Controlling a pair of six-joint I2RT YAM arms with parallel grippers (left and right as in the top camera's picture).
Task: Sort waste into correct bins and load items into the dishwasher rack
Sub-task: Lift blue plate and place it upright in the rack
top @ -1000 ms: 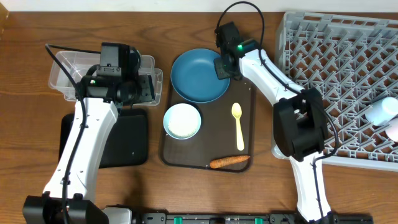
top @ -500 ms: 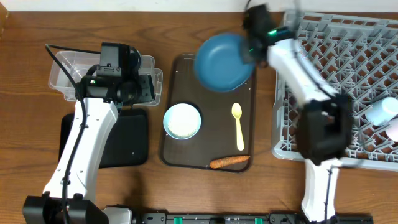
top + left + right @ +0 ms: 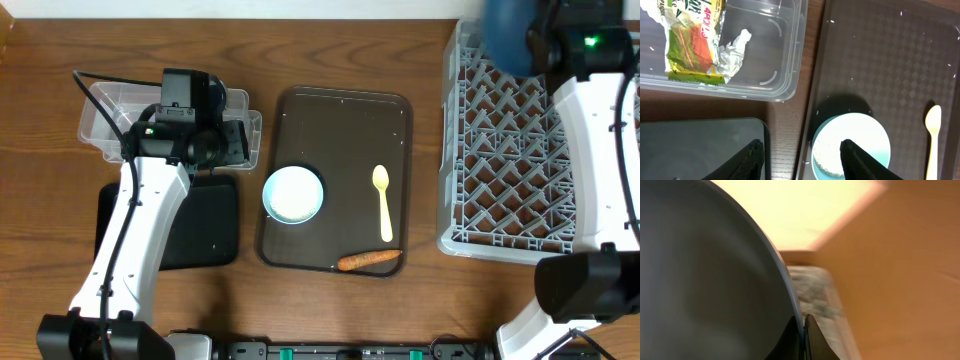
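Observation:
The bowl will go down next with my right gripper, toward the right in the overhead view, and be released, as the rack's side away from the tray lies below it there.
My right gripper (image 3: 541, 42) is shut on the rim of the large dark blue bowl (image 3: 505, 35), held tilted above the far left corner of the grey dishwasher rack (image 3: 510, 150). The right wrist view shows the bowl (image 3: 705, 280) filling the left side, with the gripper (image 3: 804, 330) pinching its edge. My left gripper (image 3: 802, 162) is open and empty over the gap between the black tray (image 3: 700, 150) and the white bowl (image 3: 865, 135) holding rice (image 3: 822, 157). The wrapper (image 3: 690, 45) and crumpled tissue (image 3: 735, 50) lie in the clear tub (image 3: 785, 60).
The brown serving tray (image 3: 340, 130) carries the white bowl (image 3: 293, 193), a pale yellow spoon (image 3: 381, 203) and a carrot piece (image 3: 369, 260) at its front edge. The clear tub (image 3: 100, 120) and black tray (image 3: 205, 225) sit left of it, under the left arm.
The right arm has lifted the blue bowl off the brown tray and swung it right, up over the rack's far corner. The left arm has not moved.

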